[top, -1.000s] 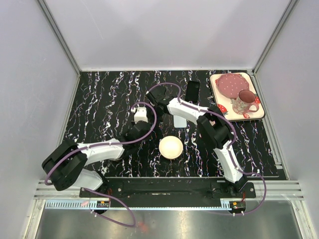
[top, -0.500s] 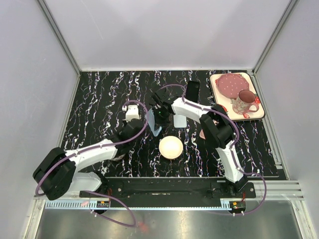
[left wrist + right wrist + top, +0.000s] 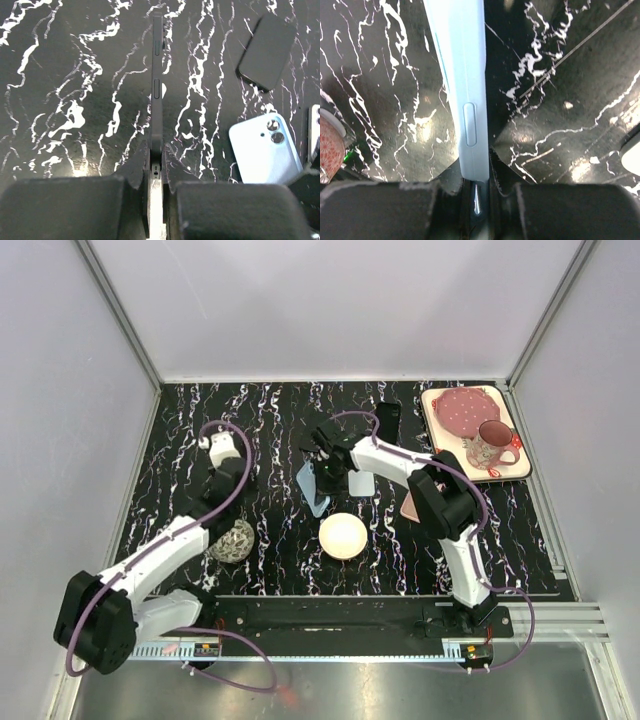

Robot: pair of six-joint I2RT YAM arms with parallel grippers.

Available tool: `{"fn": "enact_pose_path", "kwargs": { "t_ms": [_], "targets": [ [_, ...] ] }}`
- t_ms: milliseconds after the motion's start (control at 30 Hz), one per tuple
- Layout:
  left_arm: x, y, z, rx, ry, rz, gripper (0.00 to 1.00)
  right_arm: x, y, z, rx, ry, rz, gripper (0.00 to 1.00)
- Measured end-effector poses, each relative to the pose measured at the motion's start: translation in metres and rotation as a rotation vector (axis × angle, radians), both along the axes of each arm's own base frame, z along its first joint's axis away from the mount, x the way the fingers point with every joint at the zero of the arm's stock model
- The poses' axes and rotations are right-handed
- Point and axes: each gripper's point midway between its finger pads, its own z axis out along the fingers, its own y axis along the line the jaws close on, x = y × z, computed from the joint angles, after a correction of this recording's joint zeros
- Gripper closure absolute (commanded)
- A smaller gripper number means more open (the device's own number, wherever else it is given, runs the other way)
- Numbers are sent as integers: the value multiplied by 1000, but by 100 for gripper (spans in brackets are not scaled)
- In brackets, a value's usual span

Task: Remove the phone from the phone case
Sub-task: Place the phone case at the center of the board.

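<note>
The bare tabletop (image 3: pixel 132 50) beyond the leaf-patterned bowl is empty, so the robot's left gripper needs to move outward and down to it next and release the phone.
My left gripper (image 3: pixel 230 475) (image 3: pixel 156 161) is shut on a thin dark phone (image 3: pixel 157 75). The phone is seen edge-on with its side buttons showing and sticks out ahead of the fingers above the black marbled table. It is hard to make out in the top view. My right gripper (image 3: pixel 326 466) (image 3: pixel 476 166) is shut on the light blue phone case (image 3: pixel 312 490) (image 3: pixel 462 75). The case is held on edge at the table's middle and also shows in the left wrist view (image 3: pixel 265 150). The two grippers are well apart.
A cream bowl (image 3: pixel 343 536) sits near the middle front and a silvery mesh ball (image 3: pixel 232 541) at front left. Another black phone (image 3: pixel 387 420) lies at the back. A clear case (image 3: pixel 361 484) and a pinkish case (image 3: pixel 410 508) lie under the right arm. A tray (image 3: pixel 520 468) with a red plate and a mug is at back right.
My left gripper has pulled away to the left from the right gripper with the dark phone in it. The blue case stays in the right gripper, now empty.
</note>
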Motion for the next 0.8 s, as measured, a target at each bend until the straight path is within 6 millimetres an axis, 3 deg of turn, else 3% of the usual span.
{"fn": "enact_pose_path", "kwargs": {
  "t_ms": [333, 467, 600, 733, 800],
  "targets": [
    [47, 52, 24, 14, 225, 149, 100, -2, -7, 26, 104, 33, -24, 100],
    [62, 72, 15, 61, 339, 209, 100, 7, 14, 44, 234, 43, -41, 100],
    [70, 78, -1, 86, 440, 230, 100, 16, 42, 65, 367, 46, -41, 100],
    [88, 85, -18, 86, 503, 251, 100, 23, 64, 66, 433, 52, -35, 99],
    [96, 87, -23, 86, 509, 259, 100, 20, 70, 59, 436, 70, -33, 83]
  ]
}}
